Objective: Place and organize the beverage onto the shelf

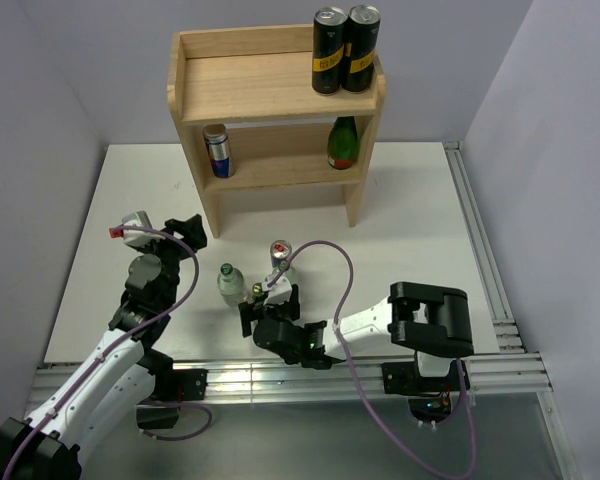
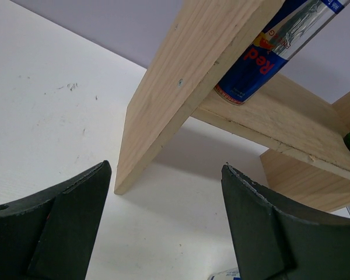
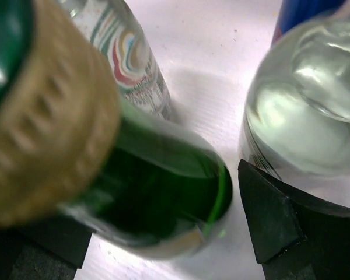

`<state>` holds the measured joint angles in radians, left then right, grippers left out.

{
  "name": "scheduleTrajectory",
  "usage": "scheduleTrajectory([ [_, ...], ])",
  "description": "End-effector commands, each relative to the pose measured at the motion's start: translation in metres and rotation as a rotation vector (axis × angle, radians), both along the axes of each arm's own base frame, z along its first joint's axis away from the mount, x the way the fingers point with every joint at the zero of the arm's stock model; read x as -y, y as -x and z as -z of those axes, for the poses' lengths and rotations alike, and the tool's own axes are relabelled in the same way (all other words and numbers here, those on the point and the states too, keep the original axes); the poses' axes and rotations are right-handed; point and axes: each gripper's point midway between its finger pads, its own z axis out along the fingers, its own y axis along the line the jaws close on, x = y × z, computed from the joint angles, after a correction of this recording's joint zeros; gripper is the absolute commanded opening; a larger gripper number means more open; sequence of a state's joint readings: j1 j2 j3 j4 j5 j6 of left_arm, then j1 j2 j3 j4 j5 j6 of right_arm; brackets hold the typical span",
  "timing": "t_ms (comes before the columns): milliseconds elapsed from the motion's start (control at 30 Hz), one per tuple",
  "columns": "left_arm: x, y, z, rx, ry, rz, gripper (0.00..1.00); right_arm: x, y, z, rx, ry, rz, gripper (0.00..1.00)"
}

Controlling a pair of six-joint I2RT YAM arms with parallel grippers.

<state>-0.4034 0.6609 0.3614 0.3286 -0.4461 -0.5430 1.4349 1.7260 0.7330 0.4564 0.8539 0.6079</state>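
Note:
I will next lower my right gripper a little along the dark-green bottle and close around its green body [image 3: 166, 186]. My open fingers are already on both sides of it with a gap showing.
The wooden shelf [image 1: 270, 90] stands at the back of the table. Its lower board holds a blue-silver can [image 1: 217, 150] on the left and a dark-green bottle [image 1: 342, 143] on the right. My right gripper [image 1: 268, 300] [image 3: 146, 204] is open, its fingers on either side of a second dark-green bottle [image 3: 163, 192] with a gold cap, standing on the table. A gap shows at the right finger [image 3: 274, 216]. Clear bottles [image 3: 303, 105] [image 1: 228, 283] and a blue can [image 1: 280, 254] stand close around it. My left gripper [image 1: 185, 235] [image 2: 166, 169] is open and empty, facing the shelf's side panel [image 2: 181, 87].
Two tall black-and-yellow cans [image 1: 345, 48] stand on the right of the shelf's top board. The left half of that board is bare wood. Grey walls close in the white table [image 1: 420, 230] on three sides. A rail runs along the right edge.

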Motion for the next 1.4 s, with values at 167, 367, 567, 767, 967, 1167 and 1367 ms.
scheduleTrajectory([
  [167,-0.004,0.000,-0.008,0.043,0.026,-0.029,0.83,-0.018,-0.019,-0.017,0.058,-0.071,0.067,1.00],
  [367,-0.006,0.000,-0.006,0.043,0.022,-0.035,0.83,-0.018,-0.020,-0.008,0.044,-0.068,0.074,1.00],
  [567,-0.005,-0.001,-0.005,0.042,0.023,-0.031,0.82,-0.018,-0.021,-0.002,0.045,-0.071,0.086,0.97],
  [767,-0.006,-0.001,-0.005,0.042,0.022,-0.038,0.82,-0.016,-0.025,0.008,0.038,-0.066,0.099,0.88],
  [967,-0.006,0.000,-0.005,0.044,0.024,-0.035,0.82,-0.014,-0.025,0.013,0.035,-0.066,0.106,0.59],
  [1167,-0.006,-0.001,-0.004,0.042,0.025,-0.035,0.81,-0.011,-0.027,0.012,0.039,-0.057,0.119,0.00],
  [1367,-0.007,-0.001,-0.004,0.040,0.021,-0.045,0.81,-0.004,-0.022,-0.019,0.058,-0.079,0.123,0.00],
])
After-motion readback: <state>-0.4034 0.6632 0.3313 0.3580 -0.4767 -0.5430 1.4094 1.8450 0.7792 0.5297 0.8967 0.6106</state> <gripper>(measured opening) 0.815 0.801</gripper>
